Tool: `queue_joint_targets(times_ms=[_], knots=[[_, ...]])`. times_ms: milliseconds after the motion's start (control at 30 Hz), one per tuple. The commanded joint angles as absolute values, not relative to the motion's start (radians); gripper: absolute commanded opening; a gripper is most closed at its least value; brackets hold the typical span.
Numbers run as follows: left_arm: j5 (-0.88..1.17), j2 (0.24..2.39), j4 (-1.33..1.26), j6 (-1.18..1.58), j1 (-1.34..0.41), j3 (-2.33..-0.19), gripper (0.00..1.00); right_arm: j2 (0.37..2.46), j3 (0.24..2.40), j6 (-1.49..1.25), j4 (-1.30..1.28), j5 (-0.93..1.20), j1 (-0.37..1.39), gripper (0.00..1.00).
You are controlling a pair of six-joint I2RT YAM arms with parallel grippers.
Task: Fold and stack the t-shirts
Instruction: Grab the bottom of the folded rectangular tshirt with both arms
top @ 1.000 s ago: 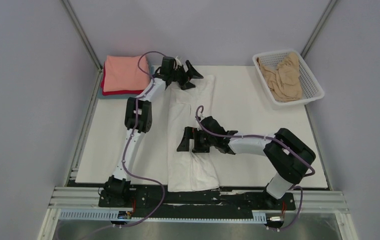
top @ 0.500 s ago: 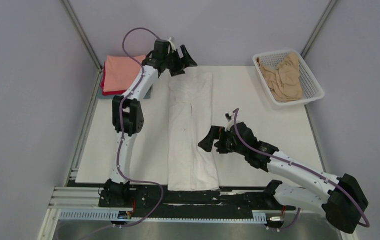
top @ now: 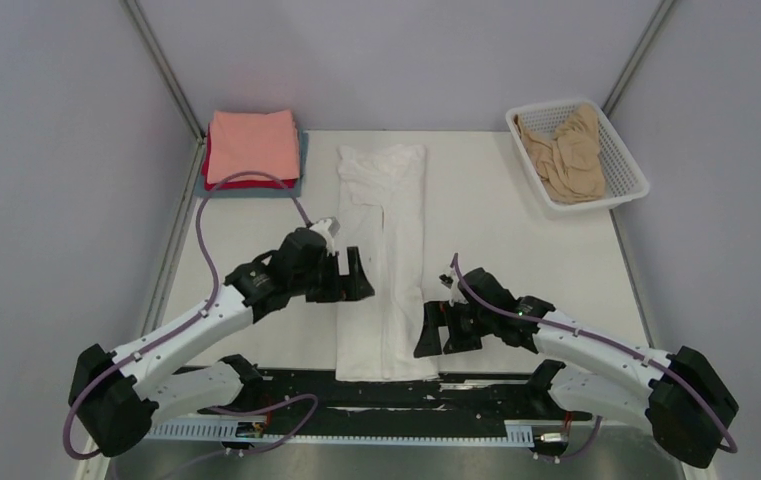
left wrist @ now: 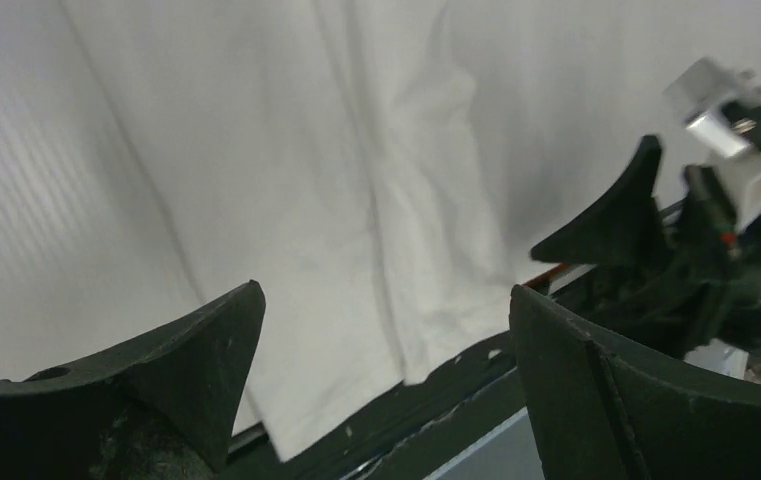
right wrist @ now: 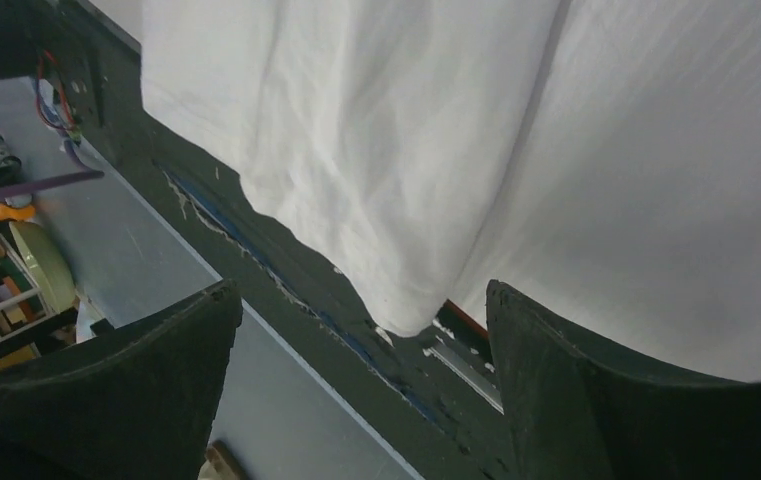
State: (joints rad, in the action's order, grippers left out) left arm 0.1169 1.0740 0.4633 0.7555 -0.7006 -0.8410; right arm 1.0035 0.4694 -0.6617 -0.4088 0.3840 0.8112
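Note:
My left gripper is in front of and above the white t-shirt's hem corner on the stack's side (top: 341,376) (left wrist: 287,444), which hangs over the table edge. I should move its fingers back and down around that corner next.
A white t-shirt (top: 384,250), folded lengthwise into a long strip, lies down the middle of the table. Its near hem hangs over the table's front edge. My left gripper (top: 358,275) is open and empty at the strip's left edge. My right gripper (top: 434,332) is open and empty at its right edge near the hem. The left wrist view shows the shirt (left wrist: 356,150) between open jaws (left wrist: 386,292). The right wrist view shows the hem corner (right wrist: 396,240) above open jaws (right wrist: 364,290). A salmon-pink shirt (top: 253,145) tops a folded stack over red (top: 231,183) and grey-blue (top: 298,172).
A white mesh basket (top: 624,155) at the back right holds a crumpled tan shirt (top: 568,155). The black mounting rail (top: 396,395) runs along the table's (top: 516,230) near edge. Frame posts and grey walls stand around the table.
My left arm has swung back from the shirt's collar end to its lower left edge. My right gripper has moved nearer, toward the hem. The left gripper stays open, and the right is closing. The shirt has not moved.

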Motion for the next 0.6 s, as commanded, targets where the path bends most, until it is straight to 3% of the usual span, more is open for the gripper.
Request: queue_joint_targets(times_ms=[0, 100, 233, 333, 500, 567], knots=[[0.008, 0.898, 0.594, 0.925, -0.791, -0.651, 1.00, 0.974, 0.430, -0.674, -0.461, 0.471, 0.819, 0.87], [0.075, 0.798, 0.624, 1.021, -0.873, -0.545, 1.00, 0.961, 0.403, -0.698, -0.453, 0.465, 0.822, 0.81], [0.161, 0.730, 0.594, 1.103, -0.920, -0.417, 0.92, 0.953, 0.361, -0.749, -0.386, 0.455, 0.835, 0.74], [0.198, 0.736, 0.558, 1.142, -0.936, -0.351, 0.82, 0.948, 0.336, -0.781, -0.334, 0.455, 0.841, 0.66], [0.209, 0.773, 0.537, 1.155, -0.968, -0.324, 0.77, 1.005, 0.323, -0.791, -0.309, 0.442, 0.843, 0.51], [0.223, 0.790, 0.505, 1.161, -0.979, -0.317, 0.74, 1.021, 0.317, -0.796, -0.293, 0.435, 0.844, 0.50]])
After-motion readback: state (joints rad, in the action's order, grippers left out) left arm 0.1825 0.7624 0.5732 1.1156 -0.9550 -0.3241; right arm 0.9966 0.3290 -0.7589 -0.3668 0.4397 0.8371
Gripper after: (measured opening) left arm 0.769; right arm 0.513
